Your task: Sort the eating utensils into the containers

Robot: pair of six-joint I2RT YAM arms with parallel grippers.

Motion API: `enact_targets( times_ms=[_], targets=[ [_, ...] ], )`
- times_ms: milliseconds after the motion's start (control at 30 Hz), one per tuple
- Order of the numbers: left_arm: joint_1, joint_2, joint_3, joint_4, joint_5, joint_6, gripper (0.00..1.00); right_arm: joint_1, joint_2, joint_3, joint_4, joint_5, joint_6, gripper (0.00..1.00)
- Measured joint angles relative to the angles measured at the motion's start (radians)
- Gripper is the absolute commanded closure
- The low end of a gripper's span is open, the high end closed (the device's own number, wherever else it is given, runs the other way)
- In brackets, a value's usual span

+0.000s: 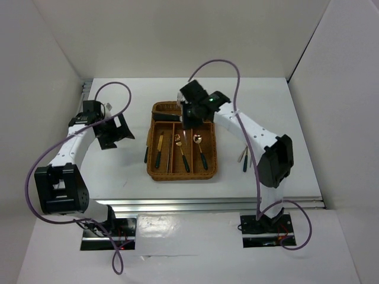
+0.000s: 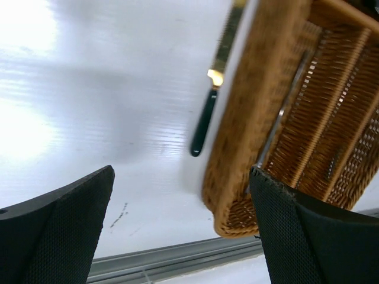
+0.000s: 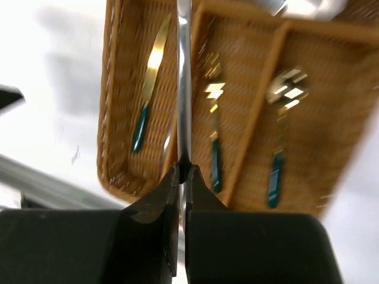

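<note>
The slim silver utensil (image 3: 184, 89) has tines like the gold fork, so I will move my right gripper back and down into the tray's middle slot and let go of it.
The brown wicker tray (image 1: 155, 171) lies mid-table. Its long slots hold a gold knife (image 1: 160, 147), a gold fork (image 1: 181, 151) and a gold spoon (image 1: 200, 148), all with dark green handles. My right gripper (image 1: 188, 115) hovers over the tray's far part. In the right wrist view it (image 3: 183, 171) is shut on a slim silver utensil (image 3: 184, 89) that points away over the divider between the left and middle slots. My left gripper (image 1: 113, 135) is open and empty, left of the tray. Another gold knife (image 2: 207, 115) lies on the table beside the tray's left wall (image 2: 254, 106).
Three more utensils (image 1: 243, 157) lie on the table right of the tray, by the right arm. A wide silver piece (image 3: 302, 7) shows in the crosswise slot. A metal rail (image 1: 213, 204) runs along the table's near edge. White walls enclose the table.
</note>
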Motion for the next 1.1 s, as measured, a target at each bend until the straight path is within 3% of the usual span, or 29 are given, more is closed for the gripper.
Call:
enact_targets(
  times_ms=[200, 533, 600, 633, 733, 767, 867, 1100],
  targets=[
    [0.075, -0.017, -0.060, 0.023, 0.009, 0.022, 0.01, 0.111, 0.124, -0.031, -0.023, 0.002, 0.092, 1.00],
    [0.076, -0.066, -0.083, 0.051, 0.018, 0.024, 0.01, 0.123, 0.198, -0.110, -0.047, 0.057, 0.210, 0.98],
    [0.076, -0.067, -0.086, 0.054, 0.025, 0.024, 0.01, 0.123, 0.199, -0.125, -0.050, 0.056, 0.221, 0.89],
    [0.076, -0.067, -0.087, 0.055, 0.029, 0.024, 0.01, 0.123, 0.200, -0.129, -0.051, 0.056, 0.227, 0.73],
    [0.075, -0.066, -0.100, 0.075, 0.038, 0.026, 0.02, 0.124, 0.206, -0.128, -0.057, 0.055, 0.238, 0.51],
    [0.070, -0.066, -0.107, 0.082, 0.038, 0.027, 0.02, 0.125, 0.208, -0.125, -0.062, 0.055, 0.238, 0.33],
    [0.043, -0.052, -0.132, 0.095, 0.023, 0.037, 0.02, 0.131, 0.219, -0.096, -0.066, 0.045, 0.231, 0.01],
    [-0.061, 0.029, -0.150, 0.118, -0.033, 0.043, 0.07, 0.136, 0.211, 0.073, -0.118, 0.055, 0.199, 0.00]
  ],
)
